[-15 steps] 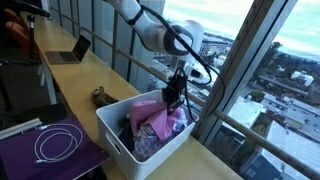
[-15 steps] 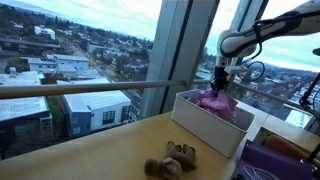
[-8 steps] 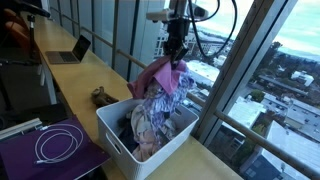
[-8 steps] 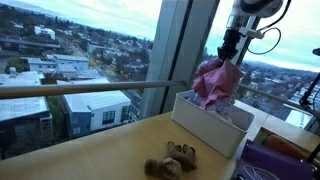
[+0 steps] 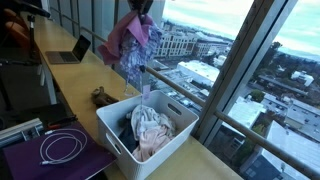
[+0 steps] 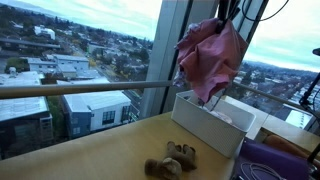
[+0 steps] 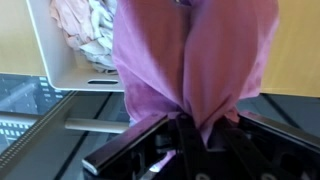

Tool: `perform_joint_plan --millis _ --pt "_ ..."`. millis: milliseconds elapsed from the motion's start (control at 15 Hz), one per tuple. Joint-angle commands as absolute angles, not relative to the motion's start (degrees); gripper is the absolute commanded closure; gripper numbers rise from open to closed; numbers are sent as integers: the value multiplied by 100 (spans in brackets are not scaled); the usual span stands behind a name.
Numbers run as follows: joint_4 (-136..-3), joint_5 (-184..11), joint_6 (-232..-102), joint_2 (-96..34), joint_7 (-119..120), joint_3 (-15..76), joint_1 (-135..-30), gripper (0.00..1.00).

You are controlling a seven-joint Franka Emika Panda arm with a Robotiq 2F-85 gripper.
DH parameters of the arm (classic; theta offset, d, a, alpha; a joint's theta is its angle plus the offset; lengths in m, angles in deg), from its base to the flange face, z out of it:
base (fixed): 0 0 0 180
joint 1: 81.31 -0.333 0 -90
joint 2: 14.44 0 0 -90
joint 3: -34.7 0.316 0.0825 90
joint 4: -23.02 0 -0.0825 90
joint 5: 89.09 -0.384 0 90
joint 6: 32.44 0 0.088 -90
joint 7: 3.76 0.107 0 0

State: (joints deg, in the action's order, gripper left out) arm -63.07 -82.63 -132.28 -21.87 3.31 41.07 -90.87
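Observation:
The wooden counter lies open around the brown soft toy [image 5: 106, 94], so my gripper will next move away from the bin [image 5: 112, 125] and down to the counter there, releasing the pink cloth.
My gripper [image 7: 190, 128] is shut on a pink cloth [image 7: 195, 55] and holds it high in the air. The cloth [image 5: 128, 38] hangs above and to the left of the white bin [image 5: 112, 125] in an exterior view. In both exterior views the gripper itself is mostly cut off at the top edge. The cloth [image 6: 208, 58] dangles above the bin [image 6: 205, 127]. More clothes [image 5: 150, 128] lie inside the bin, also seen in the wrist view [image 7: 85, 28].
A brown soft toy [image 6: 171, 160] lies on the wooden counter [image 6: 110, 150] beside the bin. A purple mat with a white cable [image 5: 60, 147] and a laptop [image 5: 70, 50] lie along the counter. Tall windows run behind.
The gripper has risen and moved left with the pink cloth, lifting it fully out of the bin and clear above it.

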Motion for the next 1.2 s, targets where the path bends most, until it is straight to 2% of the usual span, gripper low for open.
perform_joint_plan --millis 0,467,867,1133 --pt "-5932 -8255 -12720 -2320 650 4604 -9612 97" --pt "-5560 -7986 -12839 -3470 1180 5245 -10765 97" --pt "-4286 -7710 -12590 -4410 1117 5163 -11489 97" --pt "-3766 -7773 -12522 -4699 919 4934 -11549 97"
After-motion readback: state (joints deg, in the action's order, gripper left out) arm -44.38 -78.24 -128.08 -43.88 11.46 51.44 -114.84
